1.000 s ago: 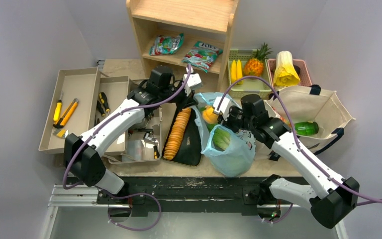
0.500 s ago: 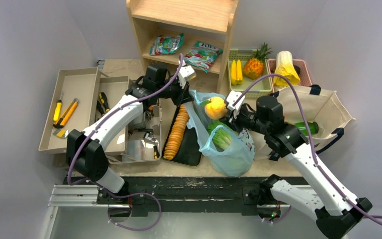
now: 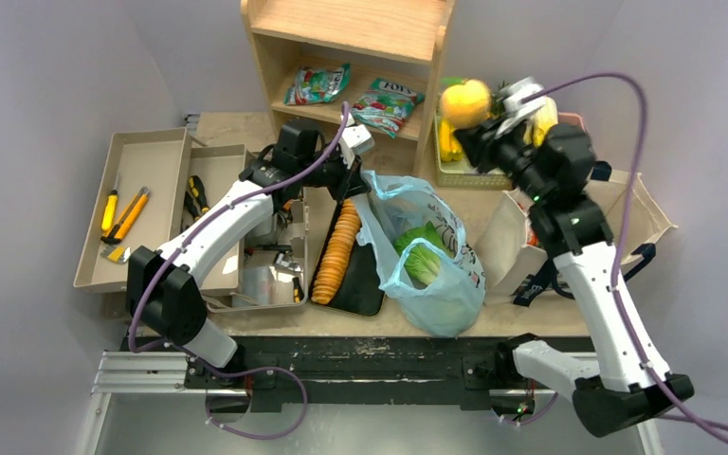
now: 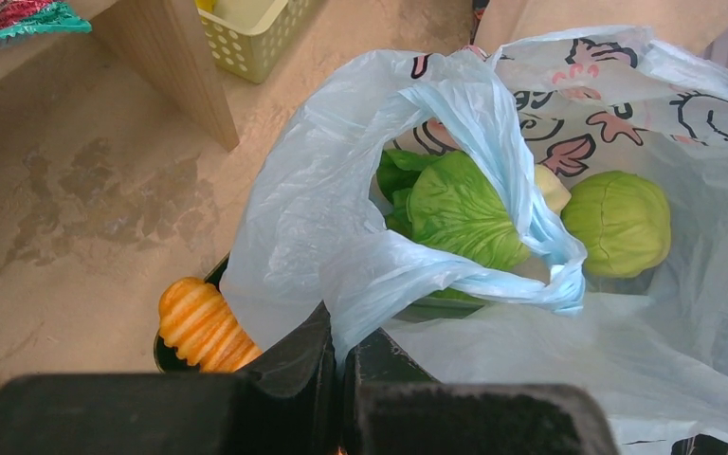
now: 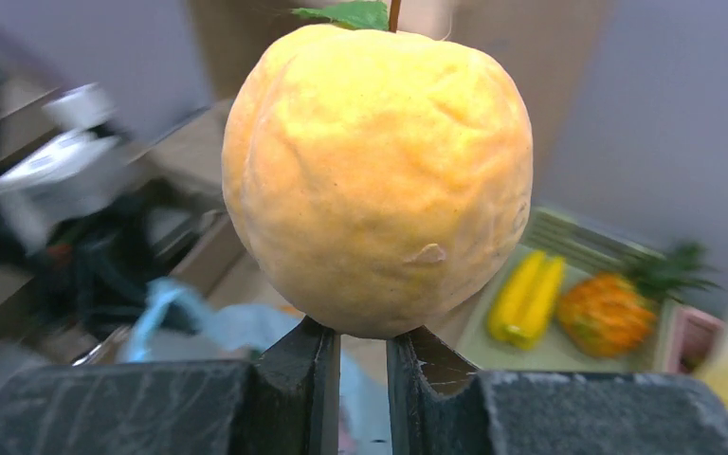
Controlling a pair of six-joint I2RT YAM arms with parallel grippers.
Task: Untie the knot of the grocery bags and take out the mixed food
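I need to move my right gripper outward and down over the yellow produce (image 3: 449, 142) (image 5: 525, 300) and release the peach, since the green basket already holds a pineapple and other produce.
The light-blue plastic bag (image 3: 431, 256) lies open mid-table; in the left wrist view (image 4: 626, 95) it holds a green leafy cabbage (image 4: 460, 209) and a round green cabbage (image 4: 621, 223). My left gripper (image 3: 346, 180) is shut on the bag's handle (image 4: 379, 275). My right gripper (image 3: 474, 114) is shut on a peach (image 3: 464, 101), held high above the green basket (image 3: 479, 171); it fills the right wrist view (image 5: 379, 171). The cream tote (image 3: 616, 204) stands at the right, partly hidden by the right arm.
A black tray with a long ridged loaf of bread (image 3: 336, 251) lies left of the bag. The wooden shelf (image 3: 360, 57) holds green-and-red snack packets. The basket holds yellow produce (image 5: 526, 299) and a pineapple (image 5: 611, 308). Grey tool trays (image 3: 142, 204) sit at left.
My right gripper lifted the peach out of the blue bag and swung it up and right to above the green basket. The left gripper kept its hold on the bag handle.
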